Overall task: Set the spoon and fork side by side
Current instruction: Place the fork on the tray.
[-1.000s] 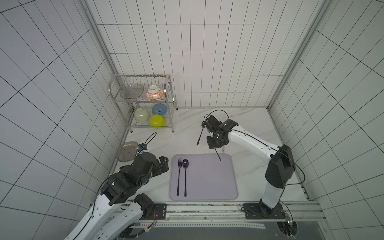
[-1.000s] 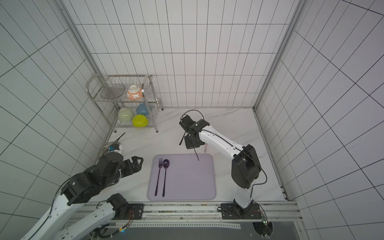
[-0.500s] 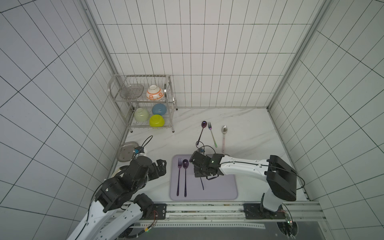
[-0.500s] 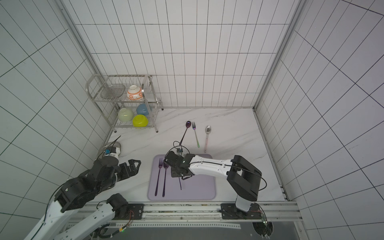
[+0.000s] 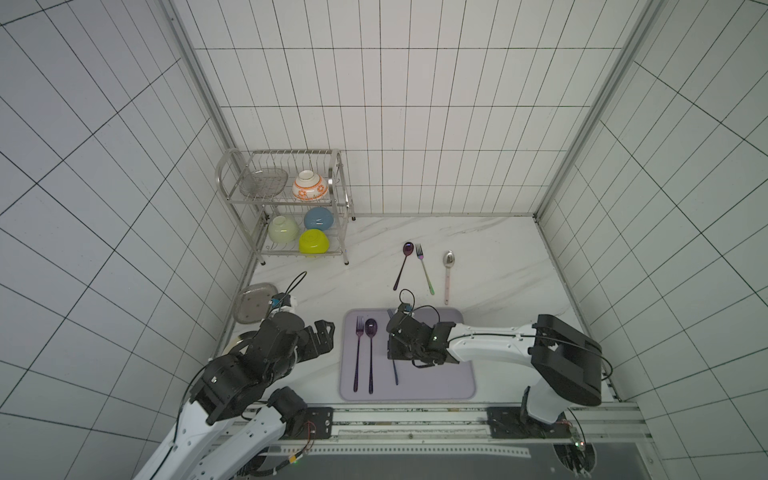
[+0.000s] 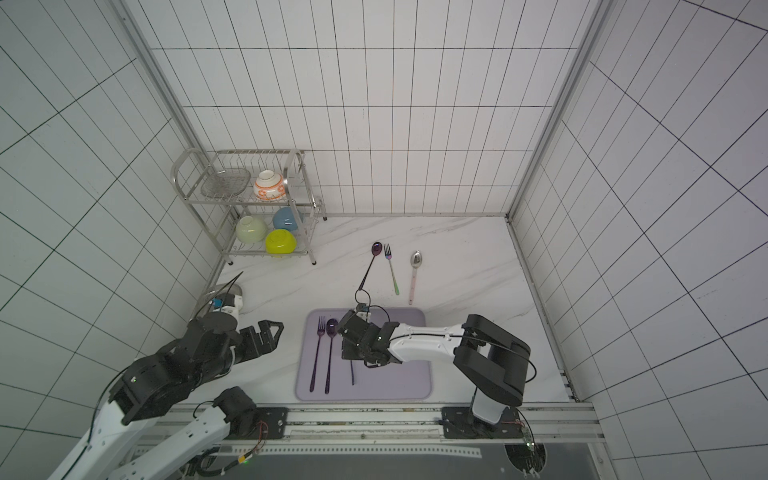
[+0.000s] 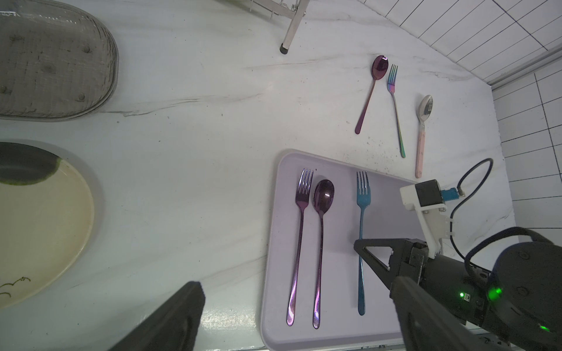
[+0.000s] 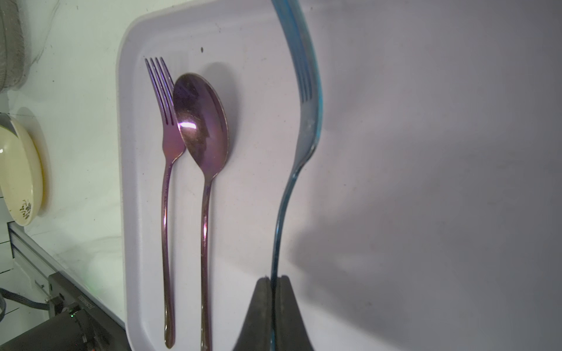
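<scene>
The head of the blue fork hangs clear of its shadow, so I will lower my right gripper to the bare part of the tray (image 8: 257,239) beside the purple spoon and let go of the fork's handle.
A lilac tray (image 5: 436,382) lies at the table's front. On its left part a purple fork (image 5: 358,357) and a purple spoon (image 5: 370,353) lie parallel and close together, heads away from me. My right gripper (image 5: 392,355) is shut on the handle of a blue fork (image 7: 362,212), just right of the purple spoon and parallel to it. In the right wrist view the blue fork (image 8: 304,121) runs out from between the closed fingertips (image 8: 261,291). Whether it touches the tray I cannot tell. My left gripper (image 5: 328,336) hangs open left of the tray, holding nothing.
Behind the tray lie a dark red spoon (image 5: 405,264), a rainbow fork (image 5: 424,270) and a pink-handled silver spoon (image 5: 448,270). A wire rack (image 5: 340,199) with bowls stands at the back left. A grey dish (image 5: 255,303) and a cream plate (image 7: 36,218) sit by the left wall.
My right arm has swung from the back of the table down to the tray, carrying the blue fork beside the purple spoon. The left arm has drawn back a little.
</scene>
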`<state>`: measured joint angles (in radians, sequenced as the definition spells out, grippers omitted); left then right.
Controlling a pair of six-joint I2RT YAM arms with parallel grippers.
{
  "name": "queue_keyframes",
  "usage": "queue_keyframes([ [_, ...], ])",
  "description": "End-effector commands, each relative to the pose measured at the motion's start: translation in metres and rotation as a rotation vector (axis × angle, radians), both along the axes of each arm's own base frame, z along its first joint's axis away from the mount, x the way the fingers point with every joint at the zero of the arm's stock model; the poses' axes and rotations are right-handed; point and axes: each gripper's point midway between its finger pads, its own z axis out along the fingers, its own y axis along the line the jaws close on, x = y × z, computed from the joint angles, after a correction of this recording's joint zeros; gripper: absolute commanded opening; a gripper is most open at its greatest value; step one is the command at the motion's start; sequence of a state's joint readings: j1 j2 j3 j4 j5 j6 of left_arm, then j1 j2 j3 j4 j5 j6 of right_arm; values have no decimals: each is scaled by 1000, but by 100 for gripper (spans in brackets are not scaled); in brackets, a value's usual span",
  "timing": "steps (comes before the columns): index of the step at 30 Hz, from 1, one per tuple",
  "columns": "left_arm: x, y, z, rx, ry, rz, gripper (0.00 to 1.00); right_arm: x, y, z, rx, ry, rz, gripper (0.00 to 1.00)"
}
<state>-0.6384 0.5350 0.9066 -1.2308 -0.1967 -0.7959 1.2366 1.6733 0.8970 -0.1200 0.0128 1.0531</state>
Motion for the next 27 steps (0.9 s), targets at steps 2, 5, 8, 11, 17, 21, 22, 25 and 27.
queue_keyframes([
  [2, 2, -2, 2, -6, -14, -10, 98, -5, 5, 7, 59, 8, -9, 0],
  [5, 3, -2, 2, -5, -12, -10, 98, -6, 2, 5, 59, 15, -16, 0],
  [8, 3, -3, 2, -3, -11, -12, 98, -8, -1, 4, 64, 19, -22, 0],
  [11, 3, -3, 1, 0, -8, -13, 98, -10, -3, 1, 62, 25, -21, 0],
  [17, 4, -4, 1, -1, -6, -13, 98, -14, -4, -6, 64, 44, -18, 0],
  [21, 4, -4, 0, 3, -1, -12, 98, -15, -7, -11, 61, 48, -30, 0],
  [22, 4, -4, 0, 4, 0, -12, 98, -15, -9, -12, 61, 52, -36, 0],
  [25, 4, -4, 0, 2, -1, -11, 99, -15, -12, -15, 71, 62, -49, 0],
  [27, 4, -3, 0, 3, -1, -10, 98, -15, -15, -18, 67, 69, -56, 2],
])
